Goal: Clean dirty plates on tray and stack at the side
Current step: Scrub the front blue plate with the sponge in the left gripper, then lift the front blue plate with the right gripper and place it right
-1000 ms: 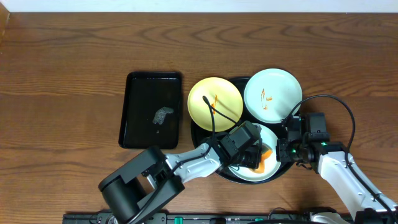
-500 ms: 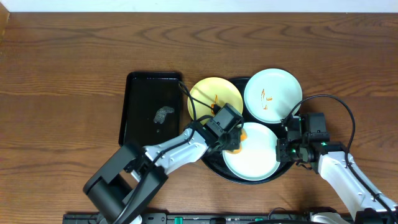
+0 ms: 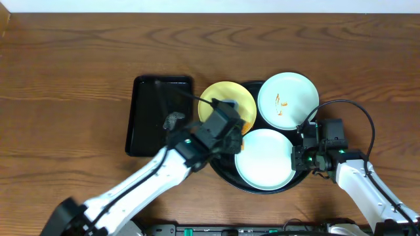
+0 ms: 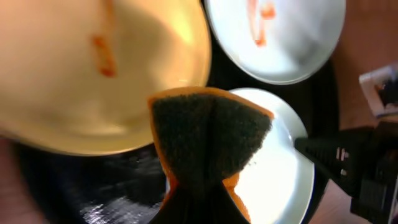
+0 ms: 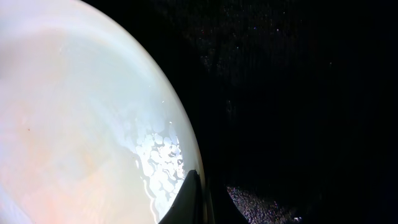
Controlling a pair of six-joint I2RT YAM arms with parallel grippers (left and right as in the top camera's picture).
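Note:
The clean plate should go onto the bare tabletop outward of my right gripper and to its right in the overhead view. I will lift the plate there, lower it and release it.
Three plates lie on the round black tray (image 3: 222, 172). The near mint plate (image 3: 266, 159) looks clean and wet; my right gripper (image 3: 302, 149) is shut on its right rim (image 5: 186, 143), one finger (image 5: 189, 200) on top. The far mint plate (image 3: 287, 98) and the yellow plate (image 3: 226, 99) carry orange sauce marks. My left gripper (image 3: 230, 131) hovers over the yellow plate's near edge, shut on an orange sponge (image 4: 208, 140) with a dark scrub face. In the left wrist view the sponge hangs between the yellow plate (image 4: 93, 74) and the near mint plate (image 4: 283, 180).
A rectangular black tray (image 3: 147, 115) lies left of the round one, with a crumpled grey lump (image 3: 172, 121) on it. Bare wooden table (image 3: 65, 78) surrounds everything. The right arm's cable (image 3: 361, 115) loops above the right side.
My left gripper carried the sponge off the near mint plate, up and left to the yellow plate's near edge. The near plate now shows fully. The right gripper has not moved.

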